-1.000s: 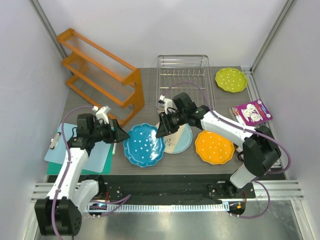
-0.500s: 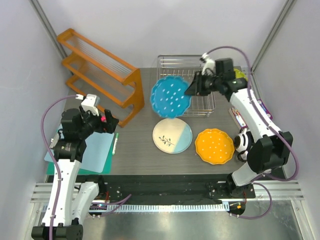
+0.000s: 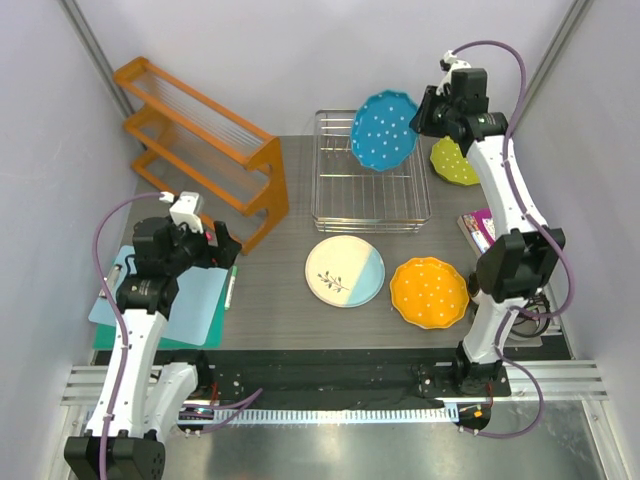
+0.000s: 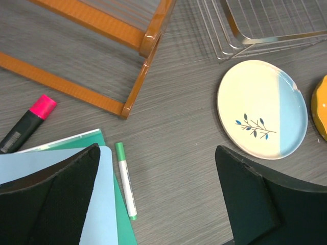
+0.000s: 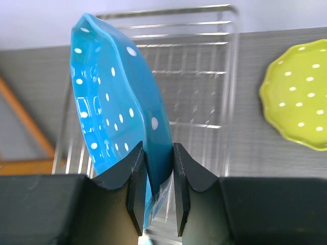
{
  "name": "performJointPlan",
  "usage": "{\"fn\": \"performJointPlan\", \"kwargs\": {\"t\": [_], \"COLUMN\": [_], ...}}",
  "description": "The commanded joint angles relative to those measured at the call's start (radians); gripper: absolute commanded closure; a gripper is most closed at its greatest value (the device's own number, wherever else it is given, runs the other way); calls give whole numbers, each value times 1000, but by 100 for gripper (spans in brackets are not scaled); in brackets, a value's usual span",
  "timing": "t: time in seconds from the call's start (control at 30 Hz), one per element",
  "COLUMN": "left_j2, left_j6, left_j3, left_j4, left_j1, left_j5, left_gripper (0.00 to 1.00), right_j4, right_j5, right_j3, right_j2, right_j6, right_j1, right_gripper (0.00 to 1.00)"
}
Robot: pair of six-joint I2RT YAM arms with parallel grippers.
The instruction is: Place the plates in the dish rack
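The rack (image 3: 368, 180) slots nearest the lime-green plate are below the robot's right gripper, so the gripper should next turn to line up the crooked blue dotted plate, go down and let go.
My right gripper (image 5: 159, 153) is shut on the rim of the blue dotted plate (image 3: 384, 131) (image 5: 120, 102), holding it on edge high above the back right of the silver dish rack (image 3: 368, 180) (image 5: 199, 76). The cream and light-blue plate (image 3: 345, 271) (image 4: 261, 107) and the orange plate (image 3: 429, 292) lie flat in front of the rack. The lime-green plate (image 3: 455, 163) (image 5: 299, 97) lies to the rack's right, partly behind my right arm. My left gripper (image 3: 222, 245) (image 4: 156, 196) hovers open over the table's left side, holding nothing.
An orange slatted shelf (image 3: 200, 145) stands at the back left. A green marker (image 4: 125, 178), a pink highlighter (image 4: 28, 122) and blue and green sheets (image 3: 195, 305) lie under my left gripper. A purple packet (image 3: 480, 225) lies at the right edge.
My right gripper took the blue plate from the table front, carried it up and back, and now holds it on edge above the rack. My left gripper drew back left and opened wide.
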Motion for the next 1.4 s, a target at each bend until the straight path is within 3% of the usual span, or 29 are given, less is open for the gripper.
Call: {"fn": "performJointPlan", "kwargs": {"t": [0.0, 0.33, 0.6, 1.37], "left_j2": [-19, -23, 0, -4], "left_j6": [14, 5, -5, -24], "left_j3": [-5, -31, -25, -66], "left_j4": [53, 50, 53, 93], "left_j1": [0, -2, -2, -2], "left_j5": [74, 71, 68, 62], "left_gripper": [3, 3, 3, 1], "right_j4": [131, 118, 105, 71], "right_j5": [119, 257, 310, 662], "right_j3": [183, 298, 369, 380], "right_j2": [41, 194, 271, 357], "right_j6": [31, -30, -81, -280], "right_j1": [-41, -125, -125, 64], "right_gripper": [99, 99, 99, 99]}}
